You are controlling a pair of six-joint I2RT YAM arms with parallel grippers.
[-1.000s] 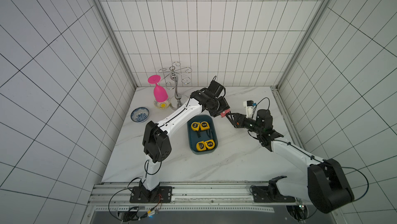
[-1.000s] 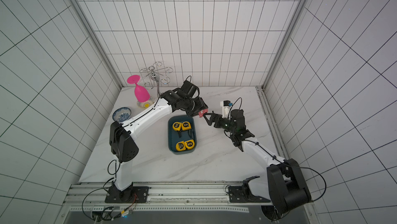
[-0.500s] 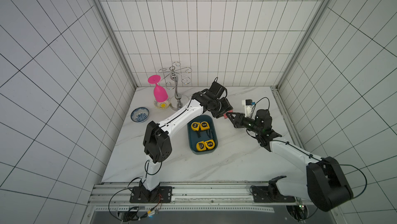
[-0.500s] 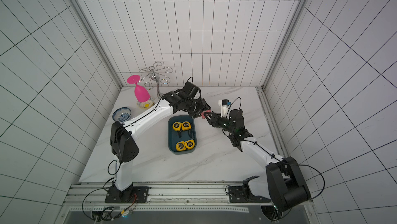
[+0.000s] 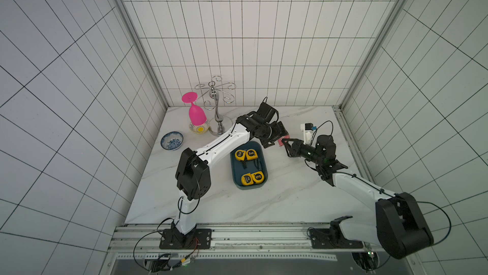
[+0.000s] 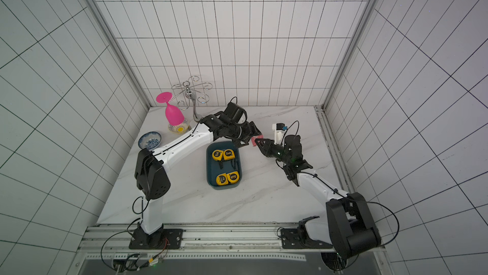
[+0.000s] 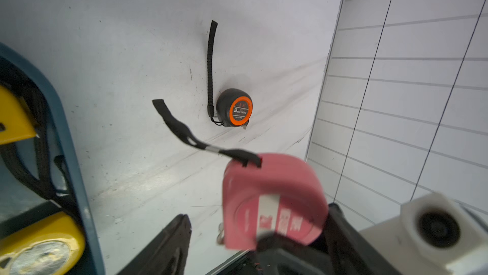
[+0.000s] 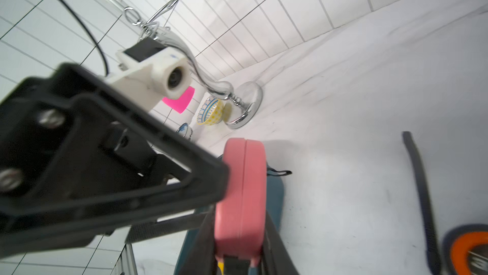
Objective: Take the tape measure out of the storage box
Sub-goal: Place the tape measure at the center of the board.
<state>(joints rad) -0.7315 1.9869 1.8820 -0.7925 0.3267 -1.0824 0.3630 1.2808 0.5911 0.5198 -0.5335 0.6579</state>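
Observation:
My right gripper carries the pink tape measure down, away from the box, and releases it next, since bare tabletop lies below the gripper, beside the orange-and-black tape measure [image 7: 235, 107].
A pink tape measure [image 5: 284, 139] [image 6: 256, 140] hangs above the table just past the far right corner of the teal storage box [image 5: 264, 163] [image 6: 208, 170]. My right gripper [image 5: 284, 142] [image 8: 240, 247] is shut on the pink tape measure [image 8: 243, 194], its fingers pressed to both flat sides. My left gripper [image 5: 276, 137] [image 7: 256, 234] stands open around the same tape measure [image 7: 272, 199], with a clear gap on one side. Several yellow tape measures [image 5: 245, 154] lie in the box. An orange-and-black tape measure [image 7: 235, 107] sits on the table, strap stretched out.
A blue-and-white bowl [image 5: 171, 141] stands at the left. A pink glass [image 5: 196, 114] hangs upside down from a chrome hook stand [image 5: 217, 118] above a yellow-patterned bowl at the back. The two arms meet close together above the box's far right corner.
My right gripper moved in and shut on the pink tape measure. My left gripper, shut on it before, has opened its jaws.

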